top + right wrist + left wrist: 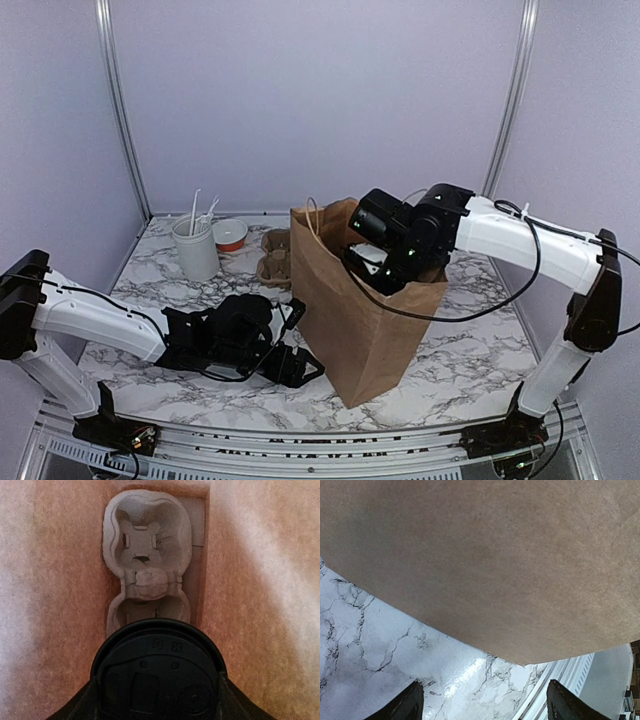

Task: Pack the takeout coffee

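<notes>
The takeout coffee is still hanging above the carrier's half-hidden pocket [149,612]. My right gripper will next go down deeper into the bag and let go of the cup at the edge of that pocket.
The takeout coffee shows by its black dome lid [157,675] in the right wrist view, held between my right gripper's [157,702] fingers [82,706]. It hangs inside the brown paper bag [360,320], above a grey pulp cup carrier [147,565] lying on the bag's floor. From above, my right gripper [372,262] reaches into the bag's open top, and a bit of white cup [368,258] shows. My left gripper [300,365] is open and empty, low on the table at the bag's front left corner. The bag's wall [485,555] fills its view above the open gripper [487,707].
A white cup with white utensils [196,248], a red-rimmed bowl [230,234] and a second brown pulp carrier [277,258] stand at the back left of the marble table [470,350]. The table's front rail [580,670] lies close to the left gripper.
</notes>
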You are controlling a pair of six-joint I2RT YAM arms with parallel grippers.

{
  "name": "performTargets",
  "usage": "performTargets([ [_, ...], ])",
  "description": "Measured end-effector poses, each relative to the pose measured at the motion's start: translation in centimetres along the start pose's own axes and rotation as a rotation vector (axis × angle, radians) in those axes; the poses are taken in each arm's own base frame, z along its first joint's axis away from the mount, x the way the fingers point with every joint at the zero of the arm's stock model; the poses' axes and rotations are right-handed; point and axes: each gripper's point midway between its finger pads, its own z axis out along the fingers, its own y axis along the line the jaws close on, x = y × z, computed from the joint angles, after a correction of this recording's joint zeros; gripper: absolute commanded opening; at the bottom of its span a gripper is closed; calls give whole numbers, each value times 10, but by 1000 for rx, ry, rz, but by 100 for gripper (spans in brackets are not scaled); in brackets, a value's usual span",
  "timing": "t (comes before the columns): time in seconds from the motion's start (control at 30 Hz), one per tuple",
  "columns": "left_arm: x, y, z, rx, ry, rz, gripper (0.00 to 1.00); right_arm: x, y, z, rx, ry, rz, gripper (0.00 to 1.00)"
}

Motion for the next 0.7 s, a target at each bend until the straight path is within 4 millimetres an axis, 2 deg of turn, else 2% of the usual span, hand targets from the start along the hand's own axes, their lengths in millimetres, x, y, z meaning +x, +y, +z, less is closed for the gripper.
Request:
performTargets([
  [0.7, -1, 1, 0, -6, -5, 0, 86, 17, -3, 28, -2, 21, 2, 56],
])
